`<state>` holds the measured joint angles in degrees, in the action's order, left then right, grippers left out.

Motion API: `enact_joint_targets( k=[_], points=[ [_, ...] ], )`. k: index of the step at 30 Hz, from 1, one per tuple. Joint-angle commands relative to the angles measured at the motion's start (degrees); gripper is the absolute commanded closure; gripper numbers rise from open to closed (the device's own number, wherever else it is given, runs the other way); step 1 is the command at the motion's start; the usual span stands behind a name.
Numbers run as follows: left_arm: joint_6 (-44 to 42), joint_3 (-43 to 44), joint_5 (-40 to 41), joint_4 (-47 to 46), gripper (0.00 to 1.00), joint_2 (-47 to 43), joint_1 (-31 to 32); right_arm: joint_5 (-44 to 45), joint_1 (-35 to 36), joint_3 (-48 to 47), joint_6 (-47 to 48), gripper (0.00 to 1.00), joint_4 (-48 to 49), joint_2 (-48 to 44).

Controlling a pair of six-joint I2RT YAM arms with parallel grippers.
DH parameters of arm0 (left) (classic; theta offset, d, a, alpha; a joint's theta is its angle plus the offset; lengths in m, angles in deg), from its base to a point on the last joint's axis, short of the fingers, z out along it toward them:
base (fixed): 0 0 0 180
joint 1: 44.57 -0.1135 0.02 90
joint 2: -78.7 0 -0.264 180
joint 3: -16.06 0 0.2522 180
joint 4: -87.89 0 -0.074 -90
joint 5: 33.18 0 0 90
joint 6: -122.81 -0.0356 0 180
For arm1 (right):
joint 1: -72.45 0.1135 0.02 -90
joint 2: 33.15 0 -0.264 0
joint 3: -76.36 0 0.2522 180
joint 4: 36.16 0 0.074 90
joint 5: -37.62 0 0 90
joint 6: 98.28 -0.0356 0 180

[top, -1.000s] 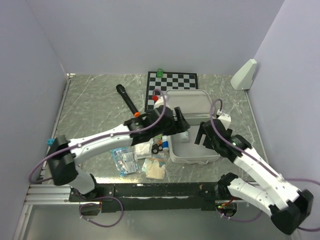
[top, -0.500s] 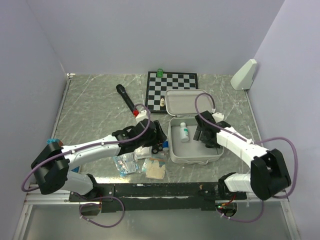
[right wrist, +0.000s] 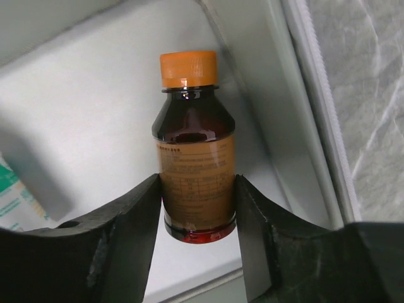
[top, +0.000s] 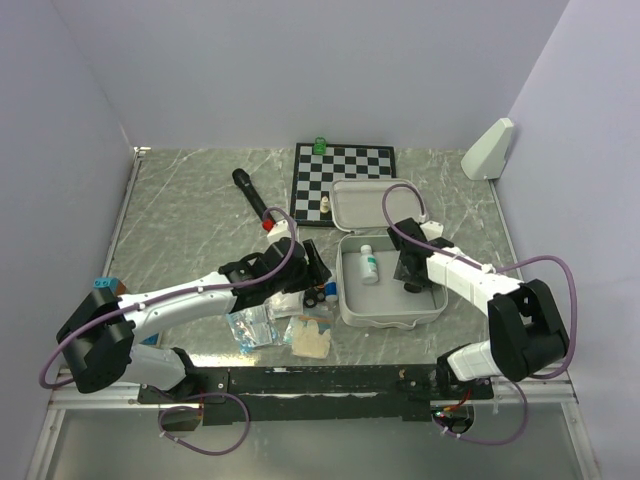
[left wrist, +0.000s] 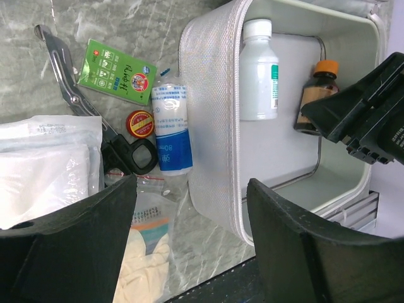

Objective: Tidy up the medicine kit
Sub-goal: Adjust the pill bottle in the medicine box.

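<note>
The bandage roll (top: 331, 289) (left wrist: 172, 126) is still outside the kit, so my left gripper needs to lower onto its blue end next, with one finger at each long side.
The medicine kit lies open, its base (top: 390, 318) near me and its lid (top: 375, 205) flat behind it. A white bottle (top: 369, 264) lies inside the base; it also shows in the left wrist view (left wrist: 259, 69). My right gripper (top: 412, 270) is inside the base, shut on a brown bottle (right wrist: 196, 164) with an orange cap, its fingers pressing both sides. My left gripper (top: 312, 275) is open and empty, just left of the kit wall (left wrist: 208, 126), above a blue-white bandage roll (left wrist: 172, 126), a red tin (left wrist: 140, 123), scissors (left wrist: 95, 126) and a green sachet (left wrist: 117, 72).
Gauze packs (left wrist: 44, 170) and pale gloves (left wrist: 142, 265) lie left of the kit near the front edge. A chessboard (top: 343, 180) with a green piece (top: 320, 144) sits behind the lid. A black microphone (top: 253, 200) lies left of it. A white wedge (top: 488, 148) stands at the back right.
My left gripper has drawn back from over the kit to its left side, leaving the white bottle in the base. My right arm has swung inward, the brown bottle staying low in the base.
</note>
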<state>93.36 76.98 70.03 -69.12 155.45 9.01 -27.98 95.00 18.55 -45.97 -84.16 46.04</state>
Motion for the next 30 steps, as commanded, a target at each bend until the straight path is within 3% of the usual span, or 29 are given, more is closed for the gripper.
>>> enact_joint_targets(
  k=[1,10,24,27,30],
  points=[
    [-1.3,-0.2,-1.3,-2.5,0.26,-1.3,-0.3,-0.7,0.3,-1.4,3.5,0.48,4.6,-2.0],
    [-0.9,-0.6,-3.0,-3.5,0.27,0.1,-0.3,-3.1,5.7,-2.2,11.2,0.60,9.6,-1.4],
    [-0.3,-1.3,-2.8,-3.0,0.27,0.7,-0.3,-9.8,9.3,-6.5,16.4,0.58,16.7,4.3],
    [-0.3,-1.4,-2.8,-2.8,0.27,0.9,-0.3,-12.0,9.6,-8.3,17.3,0.48,15.3,6.3],
    [-0.3,-1.4,-2.6,-2.7,0.27,1.0,-0.3,-12.7,10.0,-7.8,17.0,0.27,15.2,5.0]
  ],
)
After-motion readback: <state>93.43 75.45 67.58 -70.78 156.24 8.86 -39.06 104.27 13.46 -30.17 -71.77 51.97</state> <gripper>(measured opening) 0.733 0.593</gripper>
